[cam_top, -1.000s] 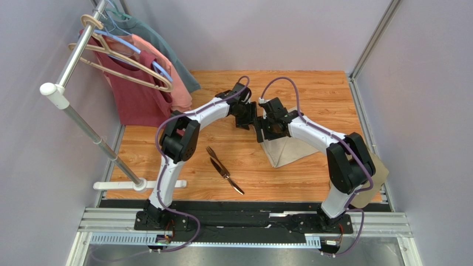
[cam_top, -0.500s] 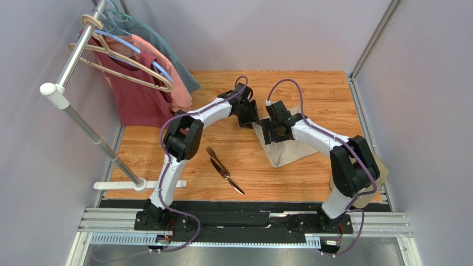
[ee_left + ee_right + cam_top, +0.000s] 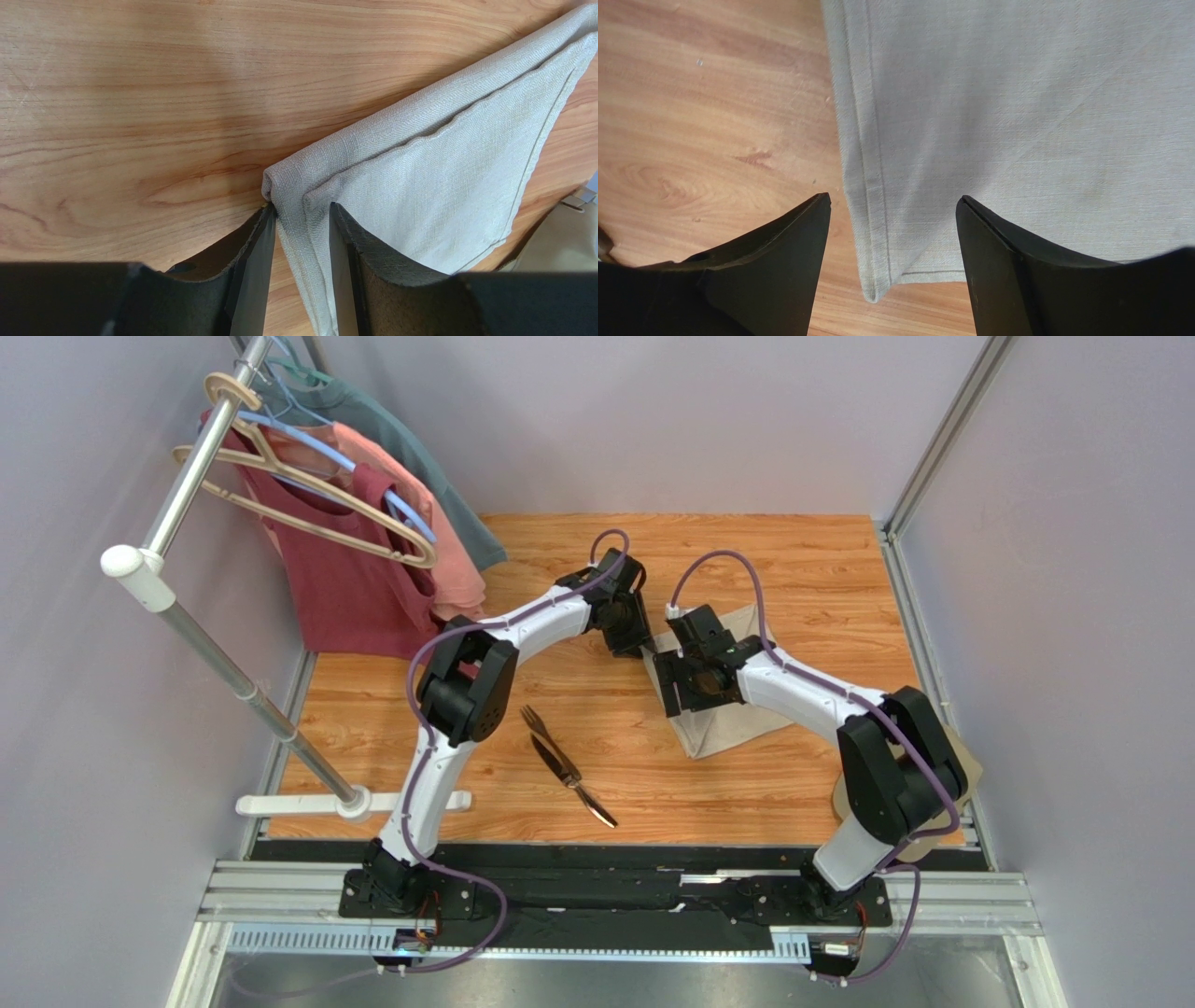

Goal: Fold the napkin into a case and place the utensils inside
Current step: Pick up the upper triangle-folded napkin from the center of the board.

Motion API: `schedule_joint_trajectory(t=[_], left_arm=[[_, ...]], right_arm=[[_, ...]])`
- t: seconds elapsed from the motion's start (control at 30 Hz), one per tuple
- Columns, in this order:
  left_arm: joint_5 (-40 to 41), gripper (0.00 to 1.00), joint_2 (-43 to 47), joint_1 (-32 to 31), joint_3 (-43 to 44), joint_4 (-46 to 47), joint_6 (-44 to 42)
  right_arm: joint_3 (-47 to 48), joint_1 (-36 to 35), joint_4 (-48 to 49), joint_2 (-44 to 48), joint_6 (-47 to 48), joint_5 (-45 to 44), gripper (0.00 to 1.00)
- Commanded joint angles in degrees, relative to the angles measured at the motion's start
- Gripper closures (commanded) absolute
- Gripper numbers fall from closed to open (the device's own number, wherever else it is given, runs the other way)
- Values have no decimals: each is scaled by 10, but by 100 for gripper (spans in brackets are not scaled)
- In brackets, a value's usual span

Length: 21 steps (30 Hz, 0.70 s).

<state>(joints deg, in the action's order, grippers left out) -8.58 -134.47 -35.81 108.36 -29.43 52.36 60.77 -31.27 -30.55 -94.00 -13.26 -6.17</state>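
Note:
My right gripper lowers and draws back onto the napkin's edge facing the fork point(image 3: 535, 724) next, near its corner, since that spot lies below and back of it.
The beige napkin point(image 3: 725, 731) lies folded to a pointed shape on the wooden table right of centre. In the left wrist view its doubled corner point(image 3: 288, 185) bunches between the fingers of my left gripper point(image 3: 302, 210). The jaws are narrowed round that edge, with a strip of wood still showing beside the cloth. My right gripper point(image 3: 892, 198) hangs wide open over the napkin's point(image 3: 1018, 105) hemmed lower corner and holds nothing. In the top view both grippers are at the napkin's far left edge, left gripper point(image 3: 638, 639), right gripper point(image 3: 685, 683). The fork point(image 3: 535, 724) and knife point(image 3: 598, 809) lie crossed, left of the napkin.
A clothes rack point(image 3: 211, 644) with red and pink shirts point(image 3: 351, 560) on hangers stands at the left, its white foot point(image 3: 351, 802) on the table's near left. A tan cap point(image 3: 957, 773) lies at the right edge behind the right arm. Grey walls close in on the table.
My left gripper has moved right onto the napkin's corner and its jaws have narrowed. The right gripper has slid toward the near side over the cloth, still wide open.

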Motion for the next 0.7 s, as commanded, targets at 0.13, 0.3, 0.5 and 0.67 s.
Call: schedule_joint_trajectory(t=[0.13,0.3,0.5,0.67], left_arm=[[19,61,-11,-2,0,-11,-13],[13,62,-12,-2,1,-7,-16],[4,65,-13,-2,-2,5,-14],[2,65,-13,-1,-2,7,-14]], right_arm=[[-25,-37,10,24,1,6,32],[-24,-52,1,14,5,-13,49],[-25,-67,0,-7,9,-31,54],[-29,-70,4,-26,10,-46,53]])
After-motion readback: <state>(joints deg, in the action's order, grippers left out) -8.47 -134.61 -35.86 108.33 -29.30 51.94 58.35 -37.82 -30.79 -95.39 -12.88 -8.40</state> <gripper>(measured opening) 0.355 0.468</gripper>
